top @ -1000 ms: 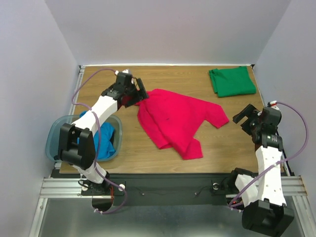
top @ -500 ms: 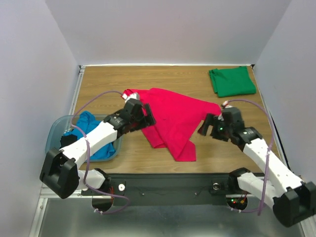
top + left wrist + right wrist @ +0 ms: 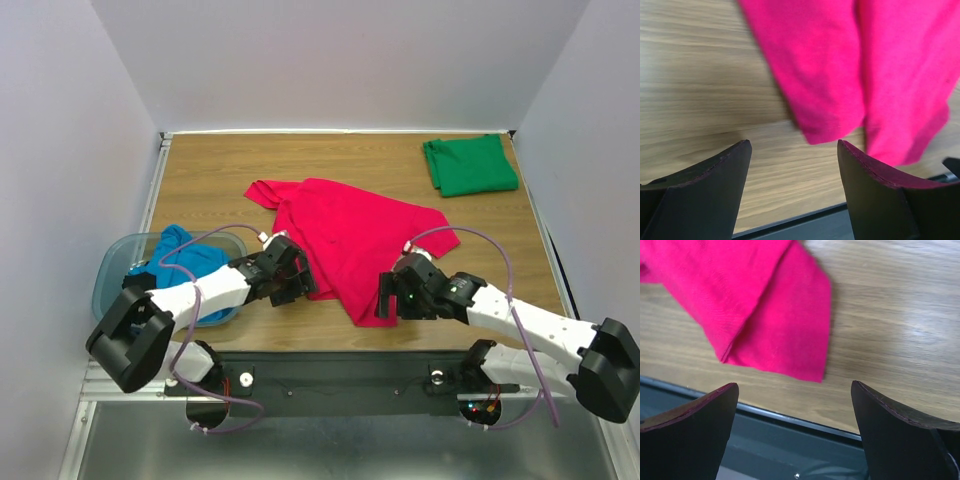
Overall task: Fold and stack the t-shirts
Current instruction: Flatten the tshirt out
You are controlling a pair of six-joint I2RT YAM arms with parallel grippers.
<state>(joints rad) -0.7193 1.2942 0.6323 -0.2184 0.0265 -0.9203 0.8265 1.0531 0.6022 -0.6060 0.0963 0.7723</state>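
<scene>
The crimson-pink t-shirt's near corner (image 3: 389, 320) (image 3: 813, 372) lies flat on the wood below the gap between my right gripper's open fingers, but it's too early to close them: my right gripper should move outward and slightly lower next, before it grips the shirt.
A crimson-pink t-shirt (image 3: 350, 235) lies spread and rumpled on the middle of the wooden table, its lower hem near the front edge. My left gripper (image 3: 303, 288) sits low at the hem's left side, open, with only bare wood between its fingers (image 3: 715, 185); the pink cloth (image 3: 840, 65) lies just beyond them. My right gripper (image 3: 384, 297) is at the hem's right corner, open wide and empty, with the pink corner (image 3: 770, 325) ahead of it. A folded green t-shirt (image 3: 470, 165) rests at the back right. A blue t-shirt (image 3: 185, 262) is heaped in the tub.
The translucent grey-blue tub (image 3: 104, 290) stands at the table's near left, under the left arm. The table's dark front edge (image 3: 790, 422) runs just below both grippers. Bare wood (image 3: 210, 170) shows at the back left.
Both arms swung in toward the near edge. The left gripper left the shirt's far-left corner, which now lies flat, and came down to the hem. The right gripper moved left to the hem.
</scene>
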